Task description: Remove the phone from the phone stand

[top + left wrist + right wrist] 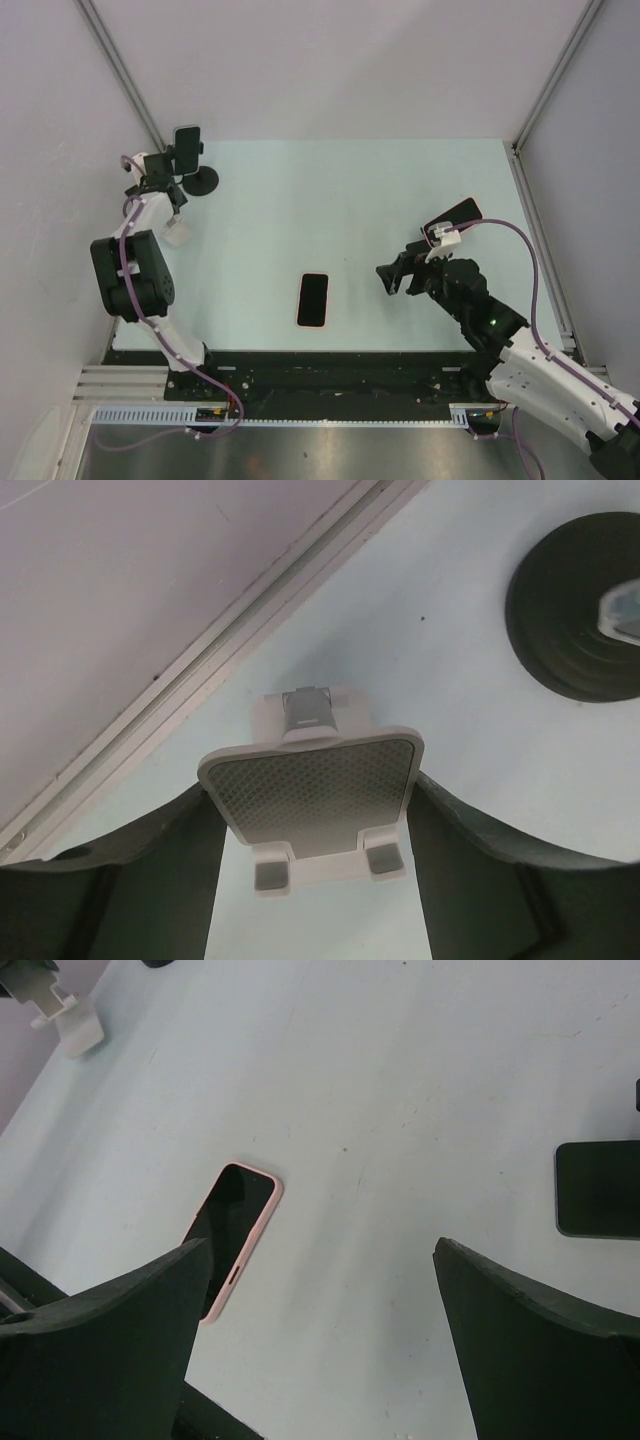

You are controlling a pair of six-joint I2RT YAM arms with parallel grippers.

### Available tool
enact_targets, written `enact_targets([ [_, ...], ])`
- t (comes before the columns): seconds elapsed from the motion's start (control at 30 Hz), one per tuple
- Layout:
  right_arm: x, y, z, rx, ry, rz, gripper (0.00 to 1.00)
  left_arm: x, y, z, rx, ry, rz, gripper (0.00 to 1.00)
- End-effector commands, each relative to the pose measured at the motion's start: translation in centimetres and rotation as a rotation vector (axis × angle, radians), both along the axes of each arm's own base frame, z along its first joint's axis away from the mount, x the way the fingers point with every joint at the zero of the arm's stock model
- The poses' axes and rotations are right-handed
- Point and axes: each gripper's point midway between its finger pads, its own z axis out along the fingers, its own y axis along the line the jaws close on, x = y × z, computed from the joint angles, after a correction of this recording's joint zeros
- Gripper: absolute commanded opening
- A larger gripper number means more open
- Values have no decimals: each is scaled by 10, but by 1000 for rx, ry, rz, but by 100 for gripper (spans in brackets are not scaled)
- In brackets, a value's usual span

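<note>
The base of the already empty white phone stand goes down onto the table just below it next, and my left gripper releases the stand's upper plate there.
A phone in a pink case (313,299) lies flat, screen up, on the table near the front middle; it also shows in the right wrist view (235,1228). A white phone stand (318,780) with a grey patterned pad is empty and stands between my left fingers, which press on both sides of its plate. My left gripper (312,815) is shut on it at the far left of the table (178,224). My right gripper (397,270) is open and empty, above the table to the right of the phone, with bare table between its fingers (320,1250).
A black stand with a round base (205,181) holds another phone (187,145) at the back left; its base shows in the left wrist view (575,605). A third phone (452,214) rests tilted on a black holder at the right. A dark flat rectangle (598,1188) lies just behind my right gripper.
</note>
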Motion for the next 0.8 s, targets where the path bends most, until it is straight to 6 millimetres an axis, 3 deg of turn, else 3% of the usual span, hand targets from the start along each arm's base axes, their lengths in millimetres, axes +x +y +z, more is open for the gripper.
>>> enact_targets([
  [0.0, 4, -7, 16, 19, -52, -30, 98, 29, 11, 6, 26, -2, -82, 24],
  [0.1, 6, -10, 17, 18, -56, -46, 98, 34, 7, -1, 2, 1, -106, 27],
  [0.2, 8, -11, 17, 23, -55, -53, 98, 33, 4, -8, -19, 4, -112, 37],
  [0.23, 8, -10, 18, 26, -55, -52, 98, 33, 4, -9, -22, 5, -114, 50],
  [0.3, 8, -10, 18, 28, -55, -51, 98, 30, 3, -10, -22, 9, -111, 63],
  [0.33, 8, -10, 19, 32, -57, -51, 98, 28, 2, -11, -24, 10, -113, 79],
  [0.43, 8, -14, 23, 39, -62, -68, 98, 23, 1, -1, -26, -15, -105, 99],
  [0.57, 10, -20, 30, 51, -53, -93, 100, 9, -1, 20, -19, -61, -89, 100],
  [0.63, 13, -26, 37, 53, -47, -117, 100, 1, -3, 41, -14, -112, -83, 100],
  [0.67, 14, -26, 38, 48, -39, -119, 100, -4, -7, 41, -18, -117, -87, 100],
  [0.7, 16, -32, 38, 35, -26, -139, 100, -9, -10, 61, -12, -167, -87, 100],
  [0.77, 21, -39, 48, 27, -19, -171, 100, -18, -20, 70, -21, -196, -105, 100],
])
